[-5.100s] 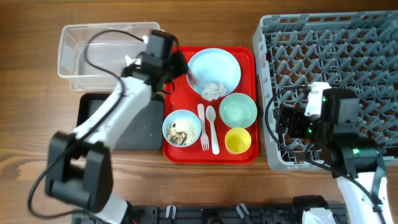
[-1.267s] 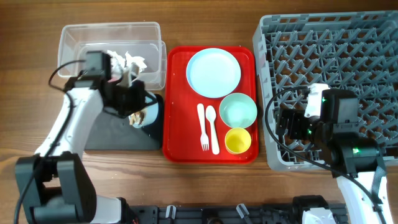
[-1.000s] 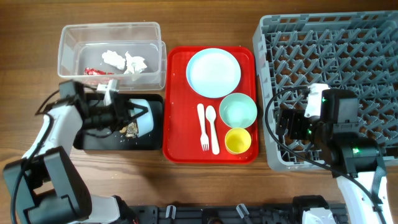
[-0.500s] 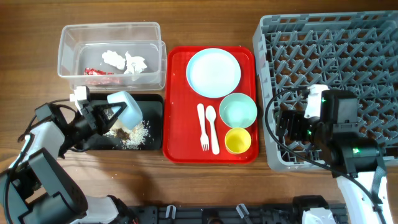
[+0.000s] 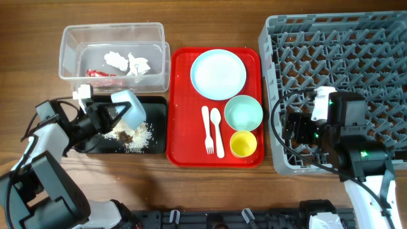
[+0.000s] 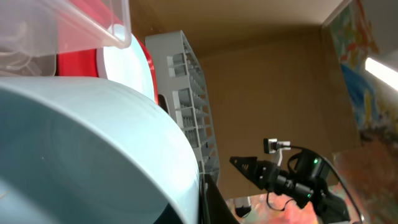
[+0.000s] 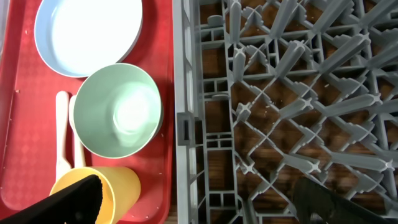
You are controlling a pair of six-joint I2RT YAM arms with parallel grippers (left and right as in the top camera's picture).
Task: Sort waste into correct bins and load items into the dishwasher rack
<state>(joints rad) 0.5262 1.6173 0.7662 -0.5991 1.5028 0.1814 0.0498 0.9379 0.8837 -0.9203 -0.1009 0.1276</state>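
My left gripper holds a bowl to carry across, lower and release next, since the red tray's bare strip (image 5: 185, 109) (image 6: 78, 66) lies below, to the gripper's right in the overhead view.
My left gripper (image 5: 108, 116) is shut on the pale blue bowl (image 5: 128, 107), tipped on its side over the black tray (image 5: 157, 108); the bowl fills the lower left of the left wrist view (image 6: 93, 168). Brown-white food scraps (image 5: 135, 136) lie in the tray. The clear tub (image 5: 70, 44) holds white tissue pieces (image 5: 127, 62) and the red wrapper (image 5: 96, 73). The red serving tray (image 5: 181, 149) carries the pale blue plate (image 5: 218, 74), mint green bowl (image 5: 243, 112), yellow cup (image 5: 243, 144), fork (image 5: 206, 130) and spoon (image 5: 217, 131). My right gripper (image 7: 199, 199) is open above the edge of the grey rack (image 5: 375, 38).
The rack (image 7: 280, 93) stands empty at the right. The right wrist view shows the plate (image 7: 90, 31), green bowl (image 7: 118, 118) and yellow cup (image 7: 115, 183) on the red tray (image 7: 163, 74). Bare wooden table lies along the front.
My left arm carried the blue bowl from the red tray to the black tray and tipped it; food scraps now lie in the tray. Tissue and wrapper appeared in the tub. Right arm still.
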